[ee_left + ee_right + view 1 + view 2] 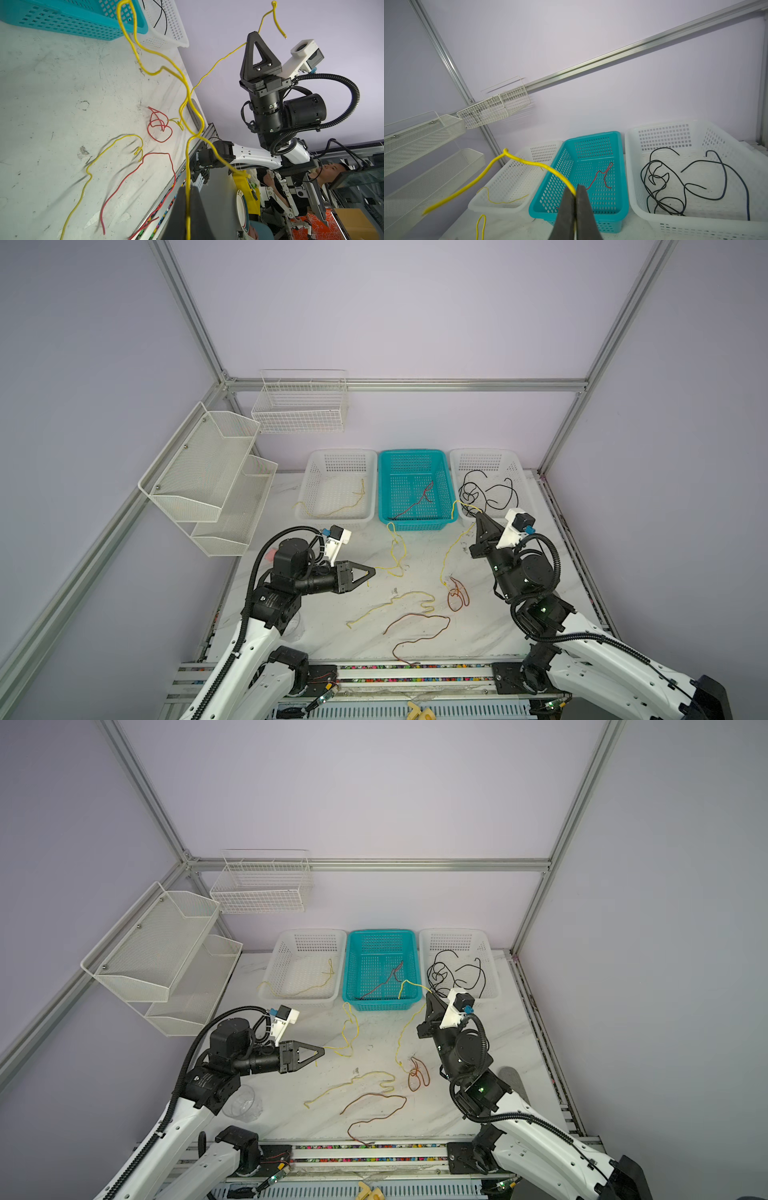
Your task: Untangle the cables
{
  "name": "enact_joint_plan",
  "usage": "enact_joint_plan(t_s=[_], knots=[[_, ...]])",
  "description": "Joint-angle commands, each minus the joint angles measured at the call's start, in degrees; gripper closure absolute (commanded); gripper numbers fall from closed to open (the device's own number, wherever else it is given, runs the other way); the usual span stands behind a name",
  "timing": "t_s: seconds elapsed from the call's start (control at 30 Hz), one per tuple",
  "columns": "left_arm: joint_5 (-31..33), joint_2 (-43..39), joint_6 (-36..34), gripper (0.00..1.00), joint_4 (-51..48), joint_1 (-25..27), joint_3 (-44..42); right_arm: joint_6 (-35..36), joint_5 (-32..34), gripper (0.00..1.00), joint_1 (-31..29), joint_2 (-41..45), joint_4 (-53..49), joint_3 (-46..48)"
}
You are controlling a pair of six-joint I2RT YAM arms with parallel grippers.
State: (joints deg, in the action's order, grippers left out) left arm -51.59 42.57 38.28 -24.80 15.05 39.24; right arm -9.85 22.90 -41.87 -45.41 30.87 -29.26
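Observation:
The left gripper will next move outward over the white basket with a yellow cable [332, 489] and release its cable inside, since that basket stands outward of the gripper.
My left gripper [372, 571] is shut on a yellow cable [397, 549] that hangs in the air, clear of the table; in the left wrist view it runs straight out between the fingers [180, 199]. The right gripper [480, 512], raised in front of the right white basket, is shut on a second yellow cable [453, 547] whose lower end reaches a small red coil [457, 595]. Its short free end arcs out from the jaws in the right wrist view [529, 163]. A loose yellow cable [399, 599] and a long reddish-brown cable [419, 628] lie on the table.
Three baskets stand at the back: a white basket [340, 452] with a yellow cable, a teal basket [411, 452] with a red cable [417, 502], a white basket [484, 451] with black cables [490, 493]. Wire shelves [208, 472] hang left. A clear cup [243, 1102] stands by the left arm.

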Motion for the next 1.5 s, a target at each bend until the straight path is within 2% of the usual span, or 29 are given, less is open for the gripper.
enact_joint_plan(t_s=[0.0, 0.13, 0.27, 0.4, 0.53, 0.67, 0.9, 1.07, 1.2, 1.33, 1.4, 1.47], knots=[[-0.6, -0.5, -2.3, 1.0, -0.4, -0.7, 1.3, -1.7, 0.3, 1.0, 0.2, 1.1, -1.3, -0.8], [2.2, 0.7, -3.9, 1.0, -1.4, -1.1, 3.4, -1.9, -1.8, 1.0, 0.2, 2.3, -1.3, -0.3], [6.5, 4.9, -8.1, 1.0, -3.3, -1.1, 8.3, -1.2, -8.3, 1.0, 0.2, 3.5, 1.2, 1.3], [17.9, 11.9, -15.0, 1.0, -9.2, -1.4, 17.2, -0.8, -14.0, 1.0, 0.2, 4.7, 4.2, 2.9], [30.1, 17.5, -15.9, 1.0, -8.4, -1.7, 24.1, -1.2, -17.4, 1.0, 0.2, 5.3, 5.3, 4.1], [39.2, 22.8, -16.0, 1.0, -5.6, -2.0, 28.8, -1.1, -18.6, 1.0, 0.2, 6.0, 4.9, 4.7], [43.8, 36.6, -18.1, 1.0, -3.6, -4.7, 37.1, -2.7, -20.6, 1.0, 0.2, 7.9, 3.6, 3.8], [44.5, 47.8, -18.5, 1.0, -3.2, -7.8, 42.5, -3.4, -22.2, 1.0, 0.2, 9.8, 2.2, 2.9], [40.7, 53.9, -18.7, 1.0, -4.4, -9.0, 47.2, -3.7, -23.1, 1.0, 0.2, 11.1, 0.9, 2.2], [41.6, 58.4, -19.3, 0.94, -4.9, -9.7, 50.0, -4.1, -24.5, 1.0, 0.2, 11.4, 0.2, 1.4], [42.0, 60.0, -19.4, 0.88, -5.6, -10.3, 51.0, -4.5, -25.1, 1.0, 0.3, 11.4, -0.1, 0.9], [39.8, 61.2, -19.5, 0.79, -6.1, -10.9, 52.1, -4.7, -25.7, 1.0, 0.2, 11.4, -0.4, 0.4]])
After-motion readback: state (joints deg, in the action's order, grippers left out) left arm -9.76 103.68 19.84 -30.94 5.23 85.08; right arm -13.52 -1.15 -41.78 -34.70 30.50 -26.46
